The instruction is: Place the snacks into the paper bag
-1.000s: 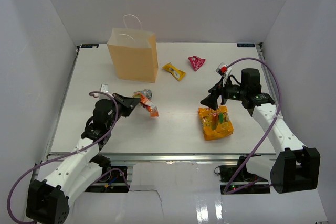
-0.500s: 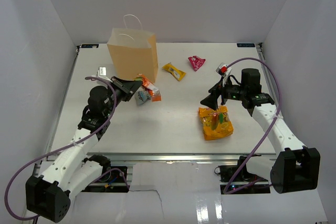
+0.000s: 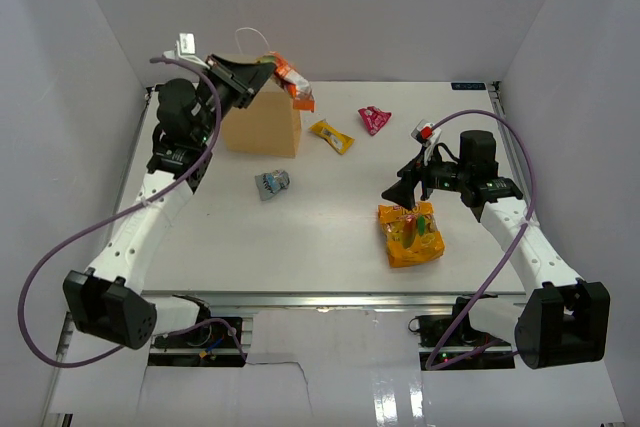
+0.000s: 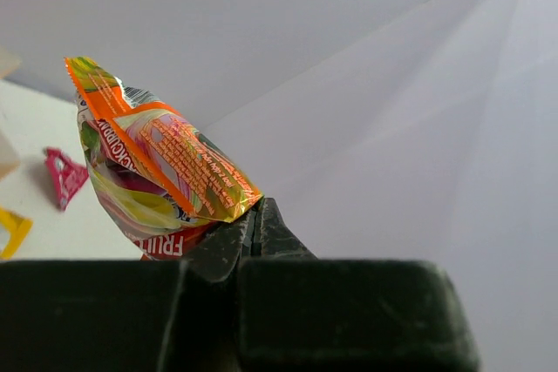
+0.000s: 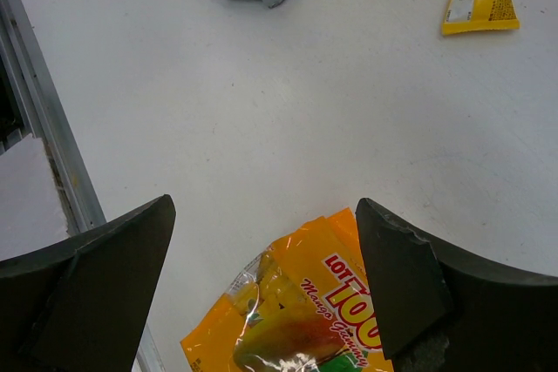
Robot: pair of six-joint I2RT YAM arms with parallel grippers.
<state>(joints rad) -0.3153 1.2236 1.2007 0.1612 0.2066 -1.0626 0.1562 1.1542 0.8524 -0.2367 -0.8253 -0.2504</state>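
Note:
Next I should shift my left gripper over the paper bag's open top to release the pouch, since that opening lies to the gripper's left in the top view.
My left gripper (image 3: 272, 69) is raised high and shut on the corner of an orange-white pouch (image 3: 293, 82), which hangs beside the top right edge of the tan paper bag (image 3: 262, 119). In the left wrist view the pouch (image 4: 157, 163) sticks up from my pinched fingertips (image 4: 253, 219). My right gripper (image 3: 405, 192) hovers open over the top end of the large orange-yellow gummy bag (image 3: 410, 235), holding nothing. The gummy bag (image 5: 323, 311) lies between and below the wide-apart fingers of the right gripper (image 5: 263, 206).
A silver-blue packet (image 3: 271, 184) lies on the table in front of the bag. A yellow wrapper (image 3: 331, 135) and a magenta wrapper (image 3: 374, 119) lie to the bag's right. White walls close in the table on three sides.
My left arm has swung up and back, carrying the pouch from low over the table to the bag's top edge. The silver-blue packet stayed on the table. The right arm has not moved.

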